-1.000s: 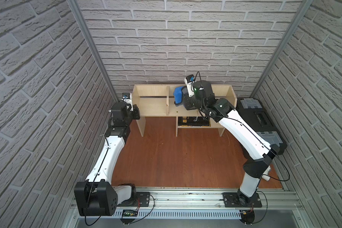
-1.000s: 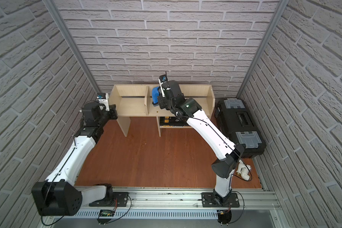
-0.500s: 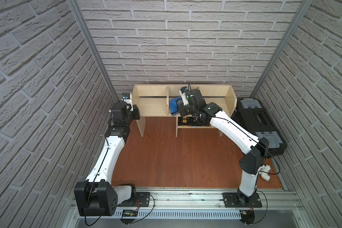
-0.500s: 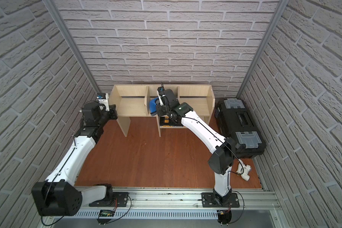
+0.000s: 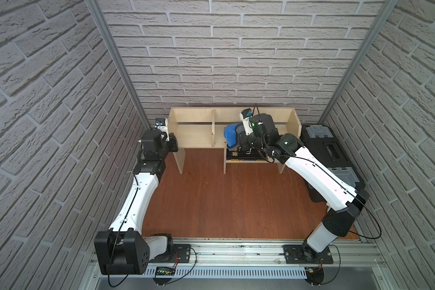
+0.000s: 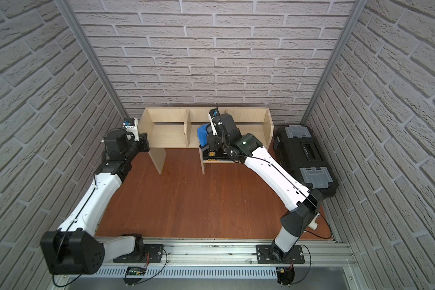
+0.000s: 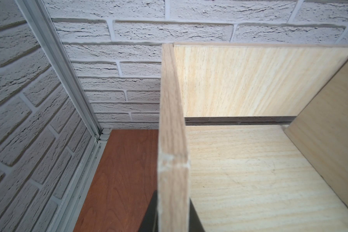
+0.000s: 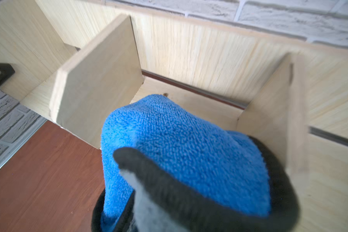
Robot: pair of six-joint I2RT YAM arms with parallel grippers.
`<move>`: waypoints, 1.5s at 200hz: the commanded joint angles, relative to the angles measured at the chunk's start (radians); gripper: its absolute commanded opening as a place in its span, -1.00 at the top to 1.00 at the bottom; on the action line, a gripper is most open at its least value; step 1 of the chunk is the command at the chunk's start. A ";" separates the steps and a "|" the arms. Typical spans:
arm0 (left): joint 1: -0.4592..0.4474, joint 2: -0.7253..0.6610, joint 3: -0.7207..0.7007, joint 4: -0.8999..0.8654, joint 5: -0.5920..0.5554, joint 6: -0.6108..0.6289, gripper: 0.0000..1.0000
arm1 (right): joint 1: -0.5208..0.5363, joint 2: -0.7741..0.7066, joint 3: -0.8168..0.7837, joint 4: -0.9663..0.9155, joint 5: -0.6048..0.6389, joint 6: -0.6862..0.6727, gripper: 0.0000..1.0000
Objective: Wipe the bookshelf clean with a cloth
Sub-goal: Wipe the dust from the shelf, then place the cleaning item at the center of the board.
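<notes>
The right gripper draws back from the bookshelf's section next, lowers the cloth to the bare red-brown floor below and back from it, and releases it.
The pale plywood bookshelf stands against the back wall. My left gripper is shut on its left side panel; in the left wrist view the panel's edge runs between the two dark fingers of that gripper. My right gripper is shut on the cloth, blue side up with a grey fold. The cloth sits in the middle compartment near the front edge, between the two dividers. The right fingers are mostly hidden by it.
A black toolbox with grey latches lies to the right of the shelf. A dark flat object rests on the small lower shelf beneath the right gripper. Brick walls close in on three sides of the red-brown floor.
The right gripper has drawn the cloth from the back of the middle compartment towards its front, swinging left and then a little back right. The left arm has not moved.
</notes>
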 commanded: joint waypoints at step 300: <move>-0.035 -0.049 0.015 -0.043 0.095 -0.067 1.00 | 0.222 -0.629 -0.551 0.068 -0.049 0.022 0.95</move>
